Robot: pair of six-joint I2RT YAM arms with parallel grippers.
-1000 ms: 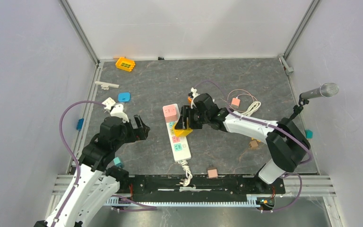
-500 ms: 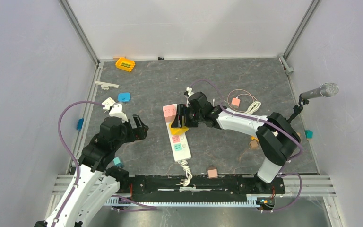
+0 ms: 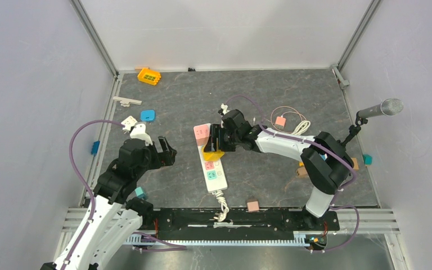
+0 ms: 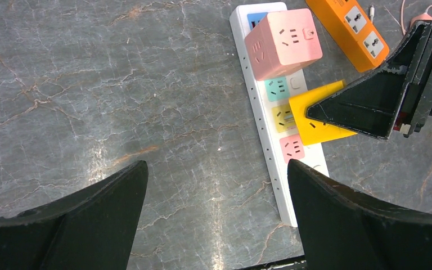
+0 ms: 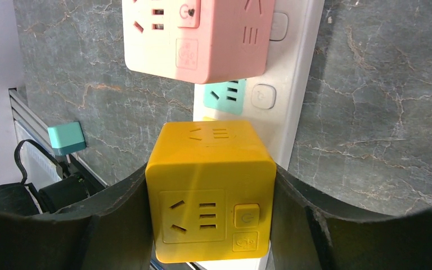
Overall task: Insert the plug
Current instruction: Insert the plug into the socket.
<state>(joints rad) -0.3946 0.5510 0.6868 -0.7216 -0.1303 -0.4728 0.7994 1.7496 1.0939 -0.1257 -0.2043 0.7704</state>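
Observation:
My right gripper tilts upright next and lowers the yellow cube (image 5: 211, 197) onto the yellow socket (image 5: 208, 118) to release it there, since that socket lies below my gripper.
The plug is a yellow cube (image 5: 211, 197) with sockets on its faces, and my right gripper (image 5: 209, 194) is shut on its two sides. It hangs over the white power strip (image 3: 216, 179), just below the teal socket (image 5: 228, 95) and next to a pink cube (image 3: 202, 133) plugged in at the strip's far end. I cannot see the prongs or whether they touch the strip. From the left wrist view the yellow cube (image 4: 315, 121) tilts over the strip (image 4: 270, 140). My left gripper (image 4: 216, 166) stands open and empty over bare table, left of the strip.
An orange power strip (image 4: 351, 31) lies behind the right arm. An orange block (image 3: 149, 76), a blue piece (image 3: 148, 115) and a white part (image 3: 126, 101) sit at the back left. A pink adapter with cable (image 3: 280, 120), a brown cube (image 3: 252, 205) and a microphone (image 3: 379, 108) are on the right.
The right gripper has carried the yellow cube a little to the left and farther along the strip, towards the pink cube. The left arm has stayed still.

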